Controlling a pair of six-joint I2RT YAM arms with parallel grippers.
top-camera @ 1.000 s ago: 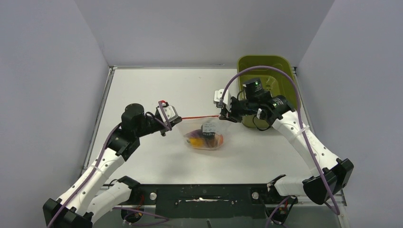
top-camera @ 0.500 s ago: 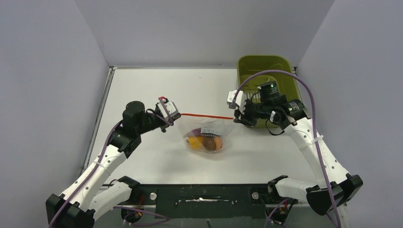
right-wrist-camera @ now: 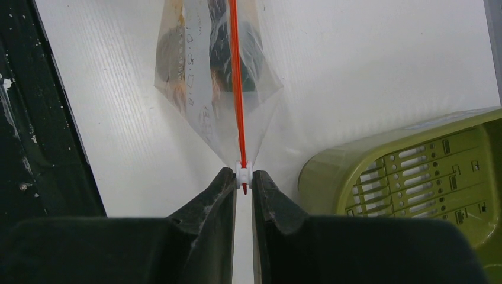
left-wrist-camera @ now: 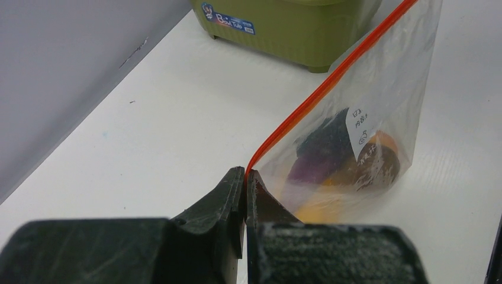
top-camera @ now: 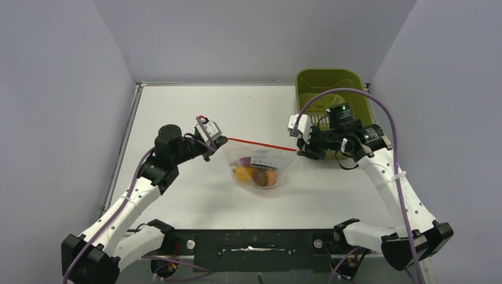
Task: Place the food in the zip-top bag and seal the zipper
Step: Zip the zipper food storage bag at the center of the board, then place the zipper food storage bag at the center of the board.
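Note:
The bag's red zipper is tight, so I need to pull the white slider in my right gripper toward my left gripper next and then let go of the slider.
The clear zip-top bag hangs stretched between my two grippers above the table, its bottom near the surface. The food lies inside it: yellow-orange, purple and dark pieces, also in the left wrist view. The red zipper strip runs taut along the mouth. My left gripper is shut on the bag's left corner. My right gripper is shut on the white slider at the zipper's right end.
An olive-green plastic basket stands at the back right, just behind my right gripper; it shows in the right wrist view and the left wrist view. Grey walls enclose the white table.
My right gripper has pulled the slider to the right along the zipper, which now looks longer and taut. The bag has spread; my left gripper shifted slightly back.

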